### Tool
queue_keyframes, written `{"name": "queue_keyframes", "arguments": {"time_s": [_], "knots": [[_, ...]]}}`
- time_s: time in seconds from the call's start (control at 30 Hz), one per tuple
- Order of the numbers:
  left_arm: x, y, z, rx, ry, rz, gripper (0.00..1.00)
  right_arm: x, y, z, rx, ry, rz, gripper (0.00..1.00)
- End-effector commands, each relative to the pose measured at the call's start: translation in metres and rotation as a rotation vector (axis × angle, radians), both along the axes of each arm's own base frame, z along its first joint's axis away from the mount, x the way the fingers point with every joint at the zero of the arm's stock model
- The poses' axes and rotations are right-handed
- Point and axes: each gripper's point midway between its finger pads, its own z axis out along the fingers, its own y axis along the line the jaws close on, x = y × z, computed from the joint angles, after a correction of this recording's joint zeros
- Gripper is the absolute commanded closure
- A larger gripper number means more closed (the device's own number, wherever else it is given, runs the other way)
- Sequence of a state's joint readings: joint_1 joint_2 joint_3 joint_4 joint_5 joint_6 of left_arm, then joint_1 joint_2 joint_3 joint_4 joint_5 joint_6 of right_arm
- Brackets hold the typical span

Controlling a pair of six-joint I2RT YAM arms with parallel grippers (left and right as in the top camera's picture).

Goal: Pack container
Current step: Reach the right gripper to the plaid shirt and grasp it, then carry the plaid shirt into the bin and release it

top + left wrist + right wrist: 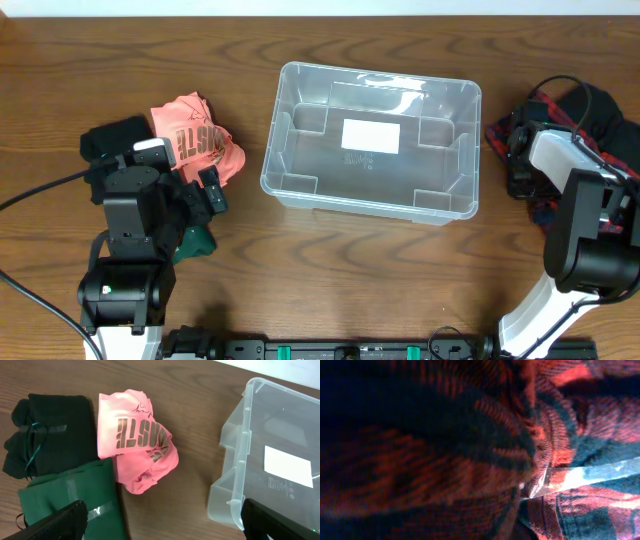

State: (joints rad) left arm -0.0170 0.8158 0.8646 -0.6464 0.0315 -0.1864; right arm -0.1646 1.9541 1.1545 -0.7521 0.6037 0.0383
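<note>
The robot's right gripper will next raise the red plaid garment over the container (284,150) and then lower it onto the labelled base.
The clear plastic container (284,150) stands in the middle of the table with nothing in it and a white label on its base. It also shows at the right of the left wrist view (239,445). My left gripper (205,195) is open and holds nothing, hovering over bare wood (165,525) between a green folded garment (70,495) and the container's near corner. A crumpled pink shirt (135,445) lies just ahead of it. My right gripper (520,165) is pressed into a red plaid garment (470,460) right of the container. The fabric fills its wrist view and hides the fingers.
A black bundle (50,430) lies left of the pink shirt (200,140), above the green garment (195,240). A black garment (600,110) lies beside the plaid one (545,210) at the table's right edge.
</note>
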Motion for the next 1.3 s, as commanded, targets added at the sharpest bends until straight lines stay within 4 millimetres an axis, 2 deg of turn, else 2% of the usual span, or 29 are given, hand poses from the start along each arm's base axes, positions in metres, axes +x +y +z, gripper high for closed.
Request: {"name": "queue_keyframes", "arguments": {"time_s": [0.0,0.07,0.17,0.3,0.37,0.43,0.53,0.7,0.83,0.93,1.07,1.2,1.27], "knots": [[0.002,-0.003,0.011,-0.014,-0.028,-0.006,0.02,0.02,0.007,0.039,-0.022,-0.137,0.011,0.99],[0.002,-0.003,0.011,-0.014,-0.028,-0.006,0.02,0.031,0.01,0.07,-0.034,-0.213,0.048,0.99],[0.002,-0.003,0.011,-0.014,-0.028,-0.006,0.02,0.043,0.016,0.13,-0.061,-0.362,0.102,0.99],[0.002,-0.003,0.011,-0.014,-0.028,-0.006,0.02,0.043,0.029,0.206,-0.098,-0.532,0.198,0.99],[0.002,-0.003,0.011,-0.014,-0.028,-0.006,0.02,0.042,0.042,0.234,-0.107,-0.588,0.276,0.99],[0.002,-0.003,0.011,-0.014,-0.028,-0.006,0.02,0.044,0.067,0.253,-0.075,-0.622,0.414,0.99],[0.002,-0.003,0.011,-0.014,-0.028,-0.006,0.02,0.048,0.125,0.269,0.023,-0.652,0.684,0.99],[0.002,-0.003,0.011,-0.014,-0.027,-0.006,0.02,0.048,0.222,0.269,0.158,-0.664,0.992,0.99],[0.002,-0.003,0.011,-0.014,-0.027,-0.006,0.02,0.05,0.283,0.257,0.202,-0.659,1.104,0.99],[0.002,-0.003,0.01,-0.014,-0.024,-0.006,0.02,0.053,0.304,0.236,0.237,-0.625,1.09,0.99],[0.001,-0.003,0.01,-0.014,-0.02,-0.005,0.02,0.052,0.319,0.183,0.295,-0.496,1.022,0.99],[0.001,-0.003,0.01,-0.013,-0.02,-0.005,0.02,0.047,0.317,0.137,0.305,-0.369,0.932,0.99],[0.001,-0.003,0.01,-0.013,-0.021,-0.005,0.02,0.043,0.312,0.125,0.295,-0.329,0.896,0.99]]}}
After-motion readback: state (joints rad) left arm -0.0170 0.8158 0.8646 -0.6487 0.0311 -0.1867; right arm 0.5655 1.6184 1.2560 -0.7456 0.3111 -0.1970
